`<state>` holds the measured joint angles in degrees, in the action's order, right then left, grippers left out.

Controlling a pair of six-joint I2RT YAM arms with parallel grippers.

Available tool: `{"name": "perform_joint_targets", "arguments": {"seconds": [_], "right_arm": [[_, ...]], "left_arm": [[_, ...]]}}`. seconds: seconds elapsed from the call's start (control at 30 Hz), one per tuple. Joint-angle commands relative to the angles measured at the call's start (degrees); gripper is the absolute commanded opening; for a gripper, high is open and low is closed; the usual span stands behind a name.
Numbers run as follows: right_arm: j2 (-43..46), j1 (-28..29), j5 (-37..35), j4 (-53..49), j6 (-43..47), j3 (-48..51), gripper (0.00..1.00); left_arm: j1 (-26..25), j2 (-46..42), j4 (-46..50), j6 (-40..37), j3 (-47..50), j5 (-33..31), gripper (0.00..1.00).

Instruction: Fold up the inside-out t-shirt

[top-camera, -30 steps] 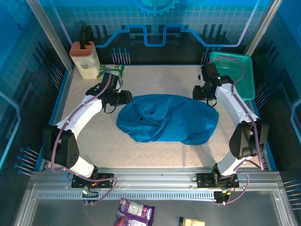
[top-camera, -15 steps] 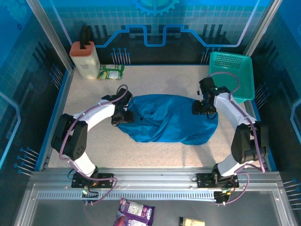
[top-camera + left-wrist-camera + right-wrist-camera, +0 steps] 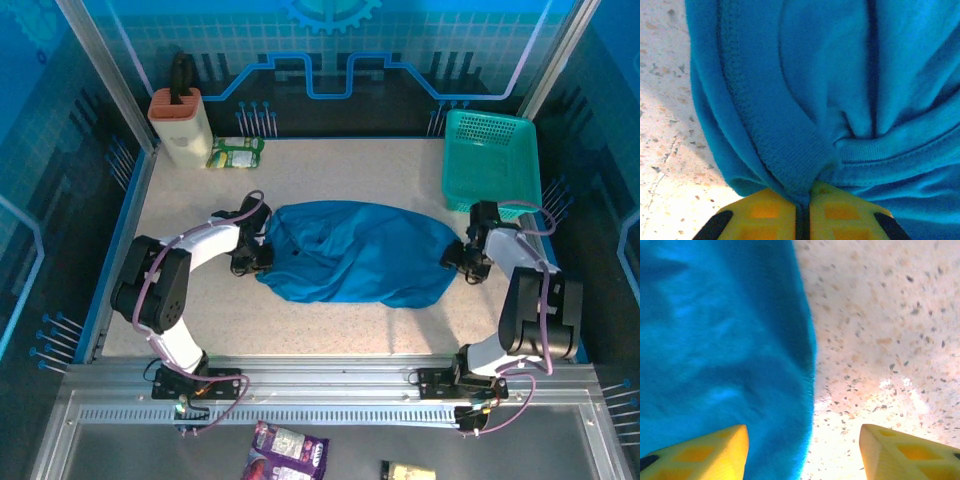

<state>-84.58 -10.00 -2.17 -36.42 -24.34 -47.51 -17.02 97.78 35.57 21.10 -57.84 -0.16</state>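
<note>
The robot needs to lift the ribbed hem fold with its left gripper and carry it outward, to release it high above the tabletop.
The inside-out t-shirt (image 3: pixel 355 252) lies bunched in a wide blue heap in the middle of the table. My left gripper (image 3: pixel 258 252) sits at the heap's left end, shut on a ribbed hem fold of the t-shirt (image 3: pixel 790 145); the yellow fingertips (image 3: pixel 765 215) meet with cloth pinched between them. My right gripper (image 3: pixel 462 262) is low at the heap's right end and open. Its left fingertip (image 3: pixel 705 452) lies over the t-shirt's edge (image 3: pixel 730 355), and its right one (image 3: pixel 905 450) is over bare table.
A teal mesh basket (image 3: pixel 490 160) stands at the back right corner. A beige container (image 3: pixel 182 125) and a green packet (image 3: pixel 236 152) sit at the back left. Raised blue edges border the speckled table (image 3: pixel 330 325).
My left gripper moved in from the back left to the shirt's left end and shut on its hem. The right gripper swung down from beside the basket to the shirt's right end.
</note>
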Motion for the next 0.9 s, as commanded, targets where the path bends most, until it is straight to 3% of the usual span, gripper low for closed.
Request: {"name": "perform_joint_targets", "arguments": {"seconds": [0.0, 0.13, 0.17, 0.23, 0.33, 0.6, 0.77, 0.87], "right_arm": [[3.57, -2.42, 8.56, 7.97, -5.64, 5.46, 0.59], [2.35, -2.65, 14.28, 10.68, -6.33, 7.53, 0.49], [2.01, -2.57, 15.12, 11.02, -6.40, 7.68, 0.43], [3.19, -2.51, 16.18, 11.45, -6.94, 8.23, 0.20], [8.87, -1.87, 16.83, 10.48, -7.48, 8.71, 0.00], [28.42, 0.57, 15.11, -4.49, -6.18, -2.11, 0.00], [36.19, 1.78, 16.36, -9.56, -4.78, -12.09, 0.00], [38.87, 3.19, 21.41, -9.06, -4.15, -16.60, 0.00]], "left_arm": [[0.71, -3.80, -1.73, 0.91, 0.80, 1.34, 0.07], [1.27, -6.15, -1.48, 0.79, -0.19, 1.82, 0.04], [1.36, -6.60, -1.32, 0.78, -0.53, 1.98, 0.03], [1.61, -8.15, -1.11, 0.87, -1.28, 2.09, 0.00], [2.28, -11.89, -1.81, 0.83, -3.12, 2.80, 0.00], [6.98, -22.66, -3.48, -0.08, -18.02, -0.42, 0.00], [8.04, -20.52, -8.36, -1.06, -31.99, -1.68, 0.00], [8.14, -15.59, -11.62, -1.50, -40.90, -2.10, 0.00]]}}
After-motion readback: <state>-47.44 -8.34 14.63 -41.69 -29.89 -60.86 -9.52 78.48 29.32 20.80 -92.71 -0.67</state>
